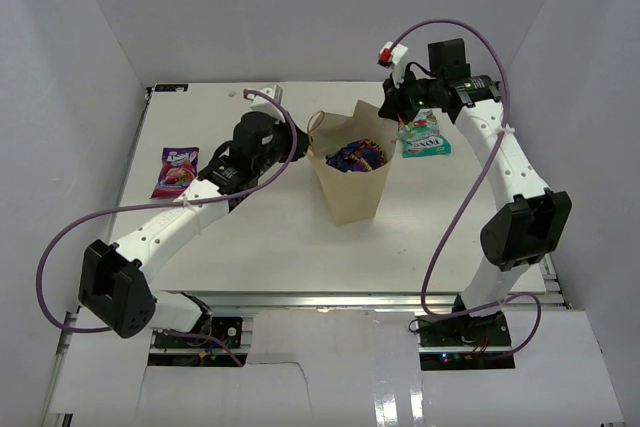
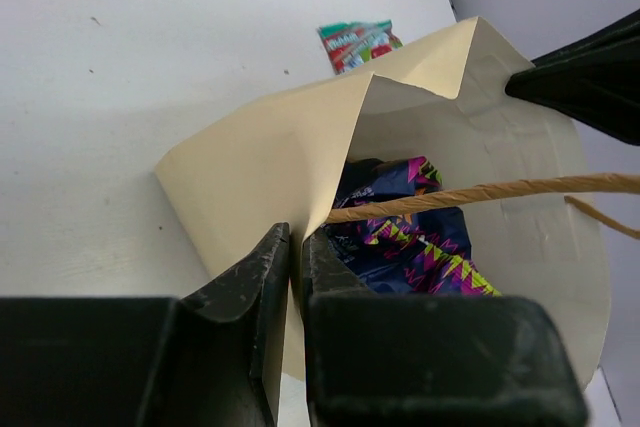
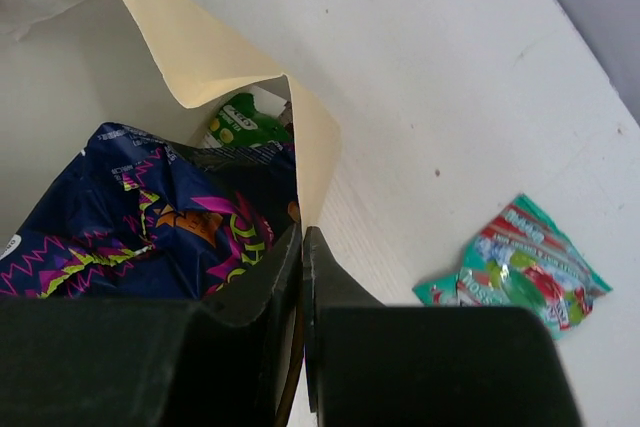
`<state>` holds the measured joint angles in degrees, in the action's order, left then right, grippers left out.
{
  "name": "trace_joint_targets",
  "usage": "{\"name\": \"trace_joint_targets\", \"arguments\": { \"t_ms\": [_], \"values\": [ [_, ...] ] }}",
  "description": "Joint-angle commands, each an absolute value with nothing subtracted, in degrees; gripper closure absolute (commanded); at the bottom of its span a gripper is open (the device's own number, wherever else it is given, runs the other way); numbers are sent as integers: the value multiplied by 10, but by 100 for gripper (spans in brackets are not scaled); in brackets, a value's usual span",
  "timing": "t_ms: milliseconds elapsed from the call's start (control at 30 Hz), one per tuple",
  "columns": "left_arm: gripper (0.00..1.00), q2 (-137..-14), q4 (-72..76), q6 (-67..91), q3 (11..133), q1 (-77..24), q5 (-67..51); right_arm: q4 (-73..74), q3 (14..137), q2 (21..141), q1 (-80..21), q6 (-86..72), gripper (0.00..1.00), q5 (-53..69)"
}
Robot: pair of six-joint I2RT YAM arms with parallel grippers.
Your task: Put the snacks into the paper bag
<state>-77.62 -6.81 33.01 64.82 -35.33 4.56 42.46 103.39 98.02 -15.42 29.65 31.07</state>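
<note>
The paper bag is standing close beside the teal-white packet (image 1: pixel 424 135). My left gripper will next move the paper bag's rim outward, away from that packet, and then open.
The tan paper bag (image 1: pixel 352 182) stands open mid-table. Inside it lie the dark blue-purple snack bag (image 1: pixel 356 155) and a green packet (image 3: pixel 243 124). My left gripper (image 1: pixel 296 140) is shut on the bag's left rim (image 2: pixel 296 239). My right gripper (image 1: pixel 387 105) is shut on the bag's right rim (image 3: pixel 301 233). The blue-purple bag also shows in the left wrist view (image 2: pixel 420 247) and the right wrist view (image 3: pixel 130 217). A teal-white packet (image 1: pixel 424 135) lies on the table right of the bag. A magenta packet (image 1: pixel 175 171) lies at the far left. One twisted handle (image 2: pixel 480 195) crosses the opening.
White walls enclose the table (image 1: pixel 240 237) on three sides. The teal-white packet also shows in the right wrist view (image 3: pixel 515 267) and the left wrist view (image 2: pixel 358 43). A red-and-white fitting (image 1: pixel 390 51) sits on the right arm's wrist, at the cable's end.
</note>
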Motion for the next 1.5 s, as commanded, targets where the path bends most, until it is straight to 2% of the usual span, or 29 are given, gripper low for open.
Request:
{"name": "trace_joint_targets", "arguments": {
  "t_ms": [0, 233, 400, 467, 500, 533, 567, 600, 633, 667, 700, 800, 933, 1033, 1100, 1233, 1367, 1467],
  "values": [
    [93, -770, -4, 353, 669, -320, 14, 342, 1113, 998, -175, 271, 92, 347],
    [93, -827, 31, 369, 704, -236, -47, 294, 1227, 1108, -221, 248, 92, 323],
    [92, -869, 48, 380, 722, -208, -92, 273, 1263, 1151, -249, 245, 92, 307],
    [88, -880, 61, 384, 731, -202, -107, 272, 1272, 1156, -252, 245, 90, 301],
    [84, -882, 64, 389, 736, -200, -112, 272, 1276, 1154, -252, 237, 70, 297],
    [69, -882, 65, 389, 742, -199, -119, 272, 1278, 1140, -252, 236, 56, 294],
    [60, -880, 63, 389, 749, -199, -128, 272, 1281, 1130, -251, 235, 43, 295],
    [50, -877, 62, 387, 759, -198, -136, 272, 1281, 1118, -246, 231, 19, 320],
    [41, -873, 64, 383, 764, -197, -148, 272, 1280, 1088, -242, 229, 10, 336],
    [27, -861, 64, 381, 766, -197, -167, 270, 1274, 1072, -232, 224, 3, 353],
    [23, -852, 64, 379, 767, -196, -176, 267, 1270, 1057, -227, 216, 8, 375],
    [14, -809, 81, 381, 745, -194, -204, 260, 1234, 984, -207, 205, 10, 389],
    [11, -750, 74, 384, 701, -190, -195, 244, 1166, 922, -180, 192, 10, 363],
    [7, -697, 28, 374, 665, -185, -146, 237, 1126, 898, -154, 185, 10, 286],
    [2, -659, -31, 369, 648, -180, -80, 236, 1087, 894, -116, 157, 10, 251],
    [2, -596, -104, 365, 600, -169, -16, 250, 984, 884, -80, 152, 10, 217],
    [2, -539, -196, 381, 547, -166, 66, 254, 929, 930, -75, 112, 10, 21],
    [2, -494, -260, 418, 513, -165, 103, 244, 943, 1005, -43, 55, 10, -30]
  ]
}}
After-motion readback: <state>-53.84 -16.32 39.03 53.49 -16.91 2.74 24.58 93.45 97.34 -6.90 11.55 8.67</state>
